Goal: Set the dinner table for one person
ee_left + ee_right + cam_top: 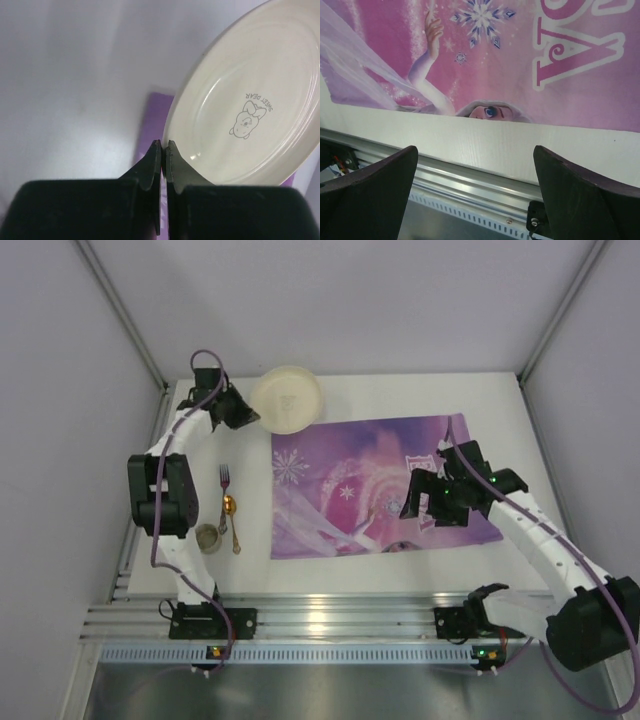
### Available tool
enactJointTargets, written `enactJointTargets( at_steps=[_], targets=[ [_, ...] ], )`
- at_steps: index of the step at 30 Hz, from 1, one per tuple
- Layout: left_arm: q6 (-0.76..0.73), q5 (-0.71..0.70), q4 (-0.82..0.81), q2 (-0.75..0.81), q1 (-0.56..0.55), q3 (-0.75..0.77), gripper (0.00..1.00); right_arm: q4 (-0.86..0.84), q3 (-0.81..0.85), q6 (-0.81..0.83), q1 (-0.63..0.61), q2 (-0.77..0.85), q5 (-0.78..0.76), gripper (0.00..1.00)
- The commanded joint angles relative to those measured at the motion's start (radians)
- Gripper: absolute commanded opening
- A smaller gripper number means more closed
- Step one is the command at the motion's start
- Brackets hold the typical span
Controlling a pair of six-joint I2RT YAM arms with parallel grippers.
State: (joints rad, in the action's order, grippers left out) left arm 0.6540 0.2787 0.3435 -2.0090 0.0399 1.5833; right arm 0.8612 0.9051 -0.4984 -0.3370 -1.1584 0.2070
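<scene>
The robot's left gripper will next move back and toward the middle of the mat, then go down and let go of the plate (287, 400) there, because that part of the mat is empty.
The white dinner table (400, 395) holds a purple snowflake placemat (370, 485) in its middle. A cream plate (287, 400) with a small cartoon print is at the back left, just past the mat's far left corner. My left gripper (250, 418) is shut on the plate's left rim. In the left wrist view the jaws (163, 142) pinch the rim and the plate (250, 100) is tilted above the mat's edge (152, 120). My right gripper (412, 502) is open and empty above the mat's near right part. The right wrist view shows the mat (520, 50) and the table's front strip (495, 145).
A silver fork (224, 495), a gold spoon (232, 520) and a small cup (208, 537) lie on the table left of the mat. A metal rail (330, 615) runs along the near edge. Grey walls enclose the table on three sides.
</scene>
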Motion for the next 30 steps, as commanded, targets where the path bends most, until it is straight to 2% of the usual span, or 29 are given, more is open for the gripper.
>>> enactJointTargets(
  at_steps=[1,5,10,16,21,24,29,30],
  targets=[
    [-0.022,0.015,-0.012,0.154,-0.150,-0.040,0.00,0.045,0.031,-0.020,0.010,0.092,-0.018,1.00],
    [0.002,-0.019,-0.023,0.225,-0.294,-0.153,0.00,0.142,0.054,-0.032,0.013,0.190,-0.055,1.00],
    [0.102,-0.111,-0.066,0.240,-0.480,-0.236,0.00,0.216,0.074,-0.052,0.015,0.278,-0.070,1.00],
    [0.171,-0.219,-0.058,0.158,-0.618,-0.191,0.00,0.306,0.060,-0.046,0.016,0.359,-0.086,1.00],
    [0.216,-0.245,-0.044,0.075,-0.676,-0.169,0.00,0.349,0.031,-0.040,0.016,0.437,-0.098,1.00],
    [0.228,-0.301,-0.020,0.044,-0.693,-0.161,0.11,0.364,0.012,-0.039,0.016,0.460,-0.090,1.00],
    [0.242,-0.389,0.038,0.076,-0.693,-0.166,0.44,0.387,0.000,-0.026,0.016,0.486,-0.093,1.00],
    [0.237,-0.401,0.051,0.085,-0.693,-0.163,0.47,0.389,-0.005,-0.026,0.015,0.490,-0.093,1.00]
  ],
)
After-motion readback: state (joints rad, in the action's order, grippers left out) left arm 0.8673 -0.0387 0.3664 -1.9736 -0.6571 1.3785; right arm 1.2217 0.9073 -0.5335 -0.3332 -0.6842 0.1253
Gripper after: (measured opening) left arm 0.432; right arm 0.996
